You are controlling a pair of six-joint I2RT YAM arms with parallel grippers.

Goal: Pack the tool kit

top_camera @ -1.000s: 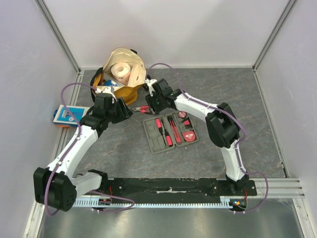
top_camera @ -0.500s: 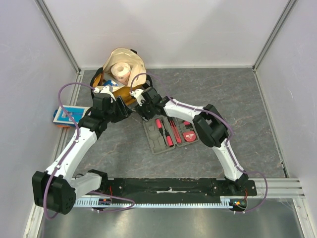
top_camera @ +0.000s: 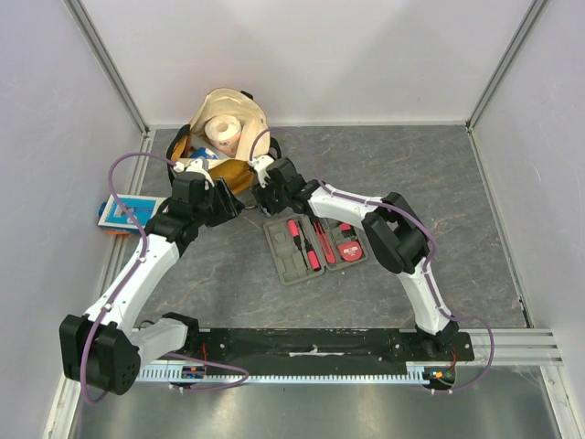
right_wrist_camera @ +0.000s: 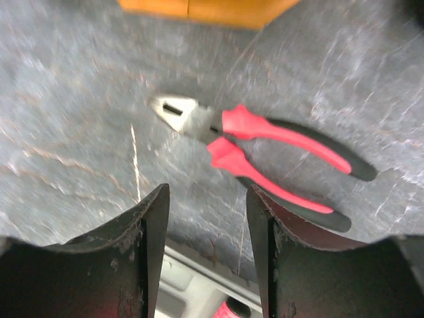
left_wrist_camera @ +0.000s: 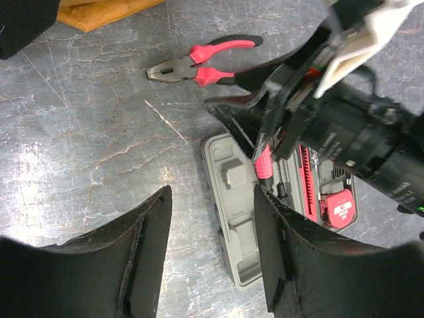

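I will turn my right gripper to line up with the pliers' handle nearer the bag (right_wrist_camera: 297,138) and lower it around that handle, because the handle is below and slanted to the gripper's fingers.
The grey tool kit case (top_camera: 291,267) lies open on the table, with red-and-black screwdrivers (top_camera: 302,242) and a round red tape measure (top_camera: 347,249) in its slots. Red-and-black pliers (right_wrist_camera: 265,156) lie loose on the table just beyond the case's far left corner, also in the left wrist view (left_wrist_camera: 199,63). My right gripper (right_wrist_camera: 207,192) hangs open right above the pliers' handles, empty. My left gripper (left_wrist_camera: 212,192) is open too, hovering over the table beside the case's left edge (left_wrist_camera: 228,218) and holding nothing.
A tan-and-yellow bag (top_camera: 224,137) with a paper roll stands at the back, just behind both grippers. A blue-and-white packet (top_camera: 128,212) lies at the table's left edge. White walls close in the back and both sides.
The right arm has swung left and forward, bringing its gripper over the pliers. The left arm has stayed where it was.
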